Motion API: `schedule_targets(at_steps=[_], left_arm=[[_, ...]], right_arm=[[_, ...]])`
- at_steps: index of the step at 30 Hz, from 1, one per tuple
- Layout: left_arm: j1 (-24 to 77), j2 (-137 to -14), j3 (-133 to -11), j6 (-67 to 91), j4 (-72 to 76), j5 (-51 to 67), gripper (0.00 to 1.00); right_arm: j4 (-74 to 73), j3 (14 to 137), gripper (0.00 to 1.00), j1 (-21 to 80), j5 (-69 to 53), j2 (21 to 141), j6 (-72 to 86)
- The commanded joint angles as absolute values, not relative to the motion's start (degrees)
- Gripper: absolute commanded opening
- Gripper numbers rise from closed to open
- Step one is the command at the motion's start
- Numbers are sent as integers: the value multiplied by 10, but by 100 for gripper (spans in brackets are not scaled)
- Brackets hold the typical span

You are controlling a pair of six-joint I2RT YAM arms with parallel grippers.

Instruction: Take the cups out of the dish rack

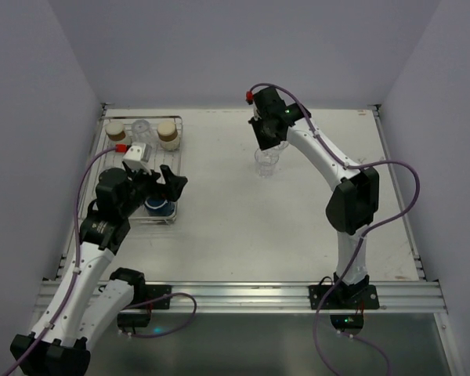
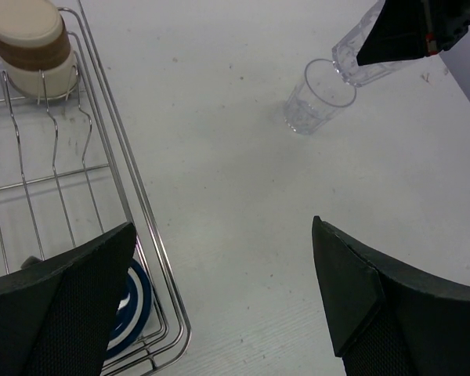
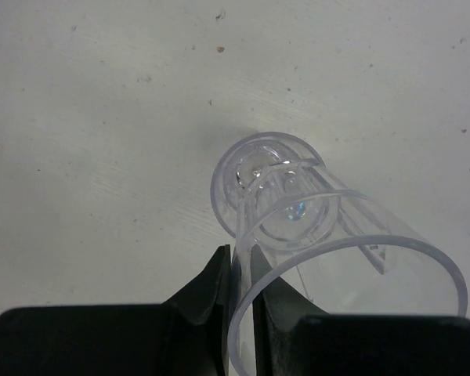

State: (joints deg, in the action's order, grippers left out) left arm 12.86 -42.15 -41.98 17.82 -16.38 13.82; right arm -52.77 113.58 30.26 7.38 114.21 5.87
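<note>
The robot should lower its right gripper toward the standing tumbler's opening (image 1: 267,157) (image 3: 275,190) and release the held tumbler's side, because that opening is just below the held tumbler's tilted base.
The silver wire dish rack (image 1: 179,160) sits at the table's left. It holds two tan cups (image 1: 115,130) (image 1: 168,133), a clear tumbler (image 1: 142,128) between them and a dark blue cup (image 1: 160,207) at its near right corner. My left gripper (image 1: 163,188) hovers open over that corner, empty; the blue cup (image 2: 133,301) shows beside its left finger. My right gripper (image 3: 243,274) is shut on the wall of a clear tumbler (image 3: 352,274), held tilted just above a second clear tumbler (image 3: 258,168) standing on the table (image 1: 266,162).
One tan cup (image 2: 33,39) stands at the rack's (image 2: 124,149) far corner in the left wrist view. White walls enclose the table on three sides. A metal rail (image 1: 243,296) runs along the near edge.
</note>
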Motion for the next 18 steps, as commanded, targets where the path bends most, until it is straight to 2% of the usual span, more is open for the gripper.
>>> schedule_targets(at_steps=[1, 18], left_arm=[[137, -409, -419, 159, -170, 127, 96], [140, -412, -421, 159, -178, 102, 96]], right_arm=[[-590, 1201, 0, 299, 77, 1143, 16], [-587, 1222, 0, 298, 47, 1231, 8]])
